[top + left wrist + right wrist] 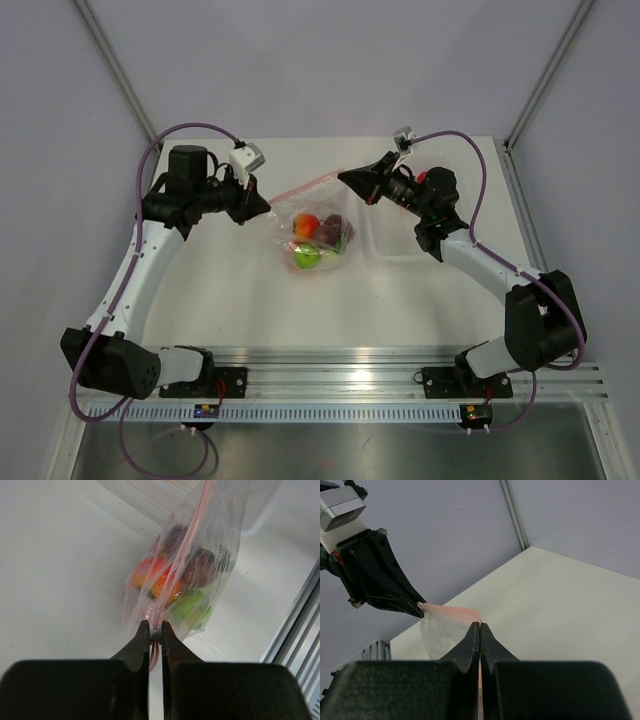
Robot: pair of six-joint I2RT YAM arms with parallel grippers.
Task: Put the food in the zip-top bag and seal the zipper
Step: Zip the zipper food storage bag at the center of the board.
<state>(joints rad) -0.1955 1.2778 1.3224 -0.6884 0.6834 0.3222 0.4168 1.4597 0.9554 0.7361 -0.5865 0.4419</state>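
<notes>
The left gripper pulls to the left in the top view next, then outward over the bare tabletop, and releases. Some zipper still runs past its fingers.
The zip-top bag (pixel 322 212) hangs stretched between my two grippers, mouth edge up. The food (pixel 318 240) lies inside at its bottom: red, orange, dark purple and green pieces (pixel 172 577). The pinkish-red zipper (pixel 308 187) runs taut from one gripper to the other. My left gripper (pixel 266 207) is shut just short of the zipper's left end, pinching a small white piece on the strip (pixel 155 629). My right gripper (pixel 345 178) is shut on the zipper's right end (pixel 480 625). The zipper (pixel 452 611) shows in the right wrist view, running to the left gripper's fingertips (pixel 415 609).
A rigid clear tray (pixel 402 238) stands on the table just right of the bag, under my right arm, and shows in the left wrist view (pixel 150 495). An aluminium rail (pixel 340 365) runs along the table's near edge.
</notes>
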